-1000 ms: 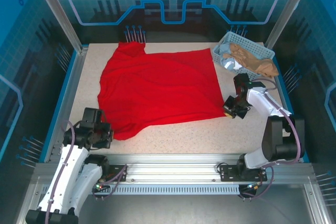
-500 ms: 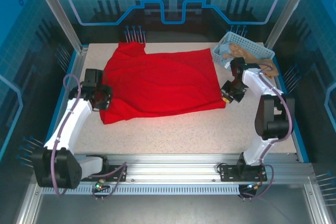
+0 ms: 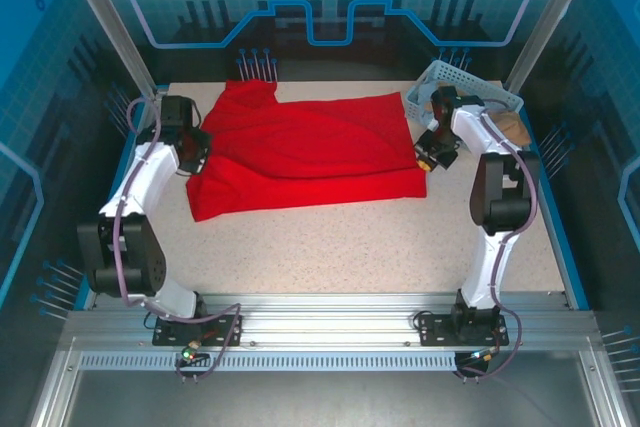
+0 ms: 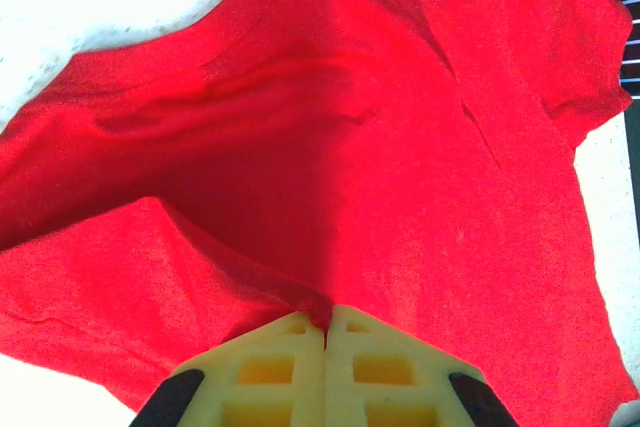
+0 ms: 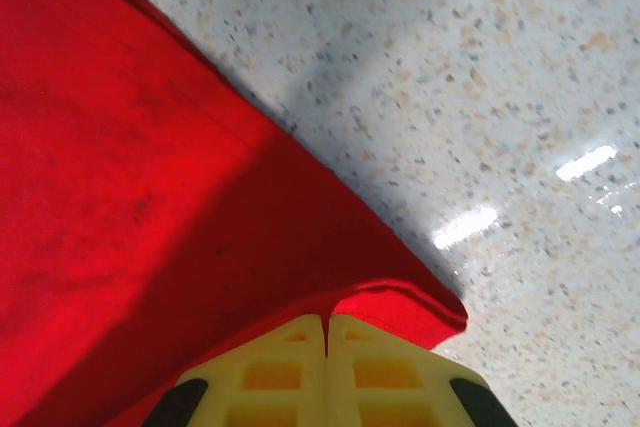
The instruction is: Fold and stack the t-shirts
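Note:
My left gripper is pinching the shirt's edge and will move it outward and let go of it on top of the far layer of the shirt point(image 3: 216, 128) point(image 4: 350, 177), because the shirt's near part is only partly folded over.
A large bright red t-shirt point(image 3: 300, 152) lies spread across the far half of the table, its near part doubled over toward the back. My left gripper point(image 3: 197, 154) is shut on the shirt's left edge. In the left wrist view red t-shirt cloth point(image 4: 400, 147) bunches up into the closed left gripper point(image 4: 326, 319). My right gripper point(image 3: 432, 155) is shut on the shirt's right edge. In the right wrist view the hem of the red t-shirt point(image 5: 120, 197) is pinched in the closed right gripper point(image 5: 326, 322), a little above the speckled table point(image 5: 480, 97).
A pale blue lattice basket point(image 3: 500, 99) stands at the far right corner, close behind the right arm, with beige and pale blue cloth in it. Blue rails point(image 3: 118, 187) run along the table's sides. Bare speckled tabletop point(image 3: 320, 247) lies in front of the shirt.
Both grippers have moved from the near side toward the back, carrying the shirt's near hem with them. The near part of the shirt now lies folded over.

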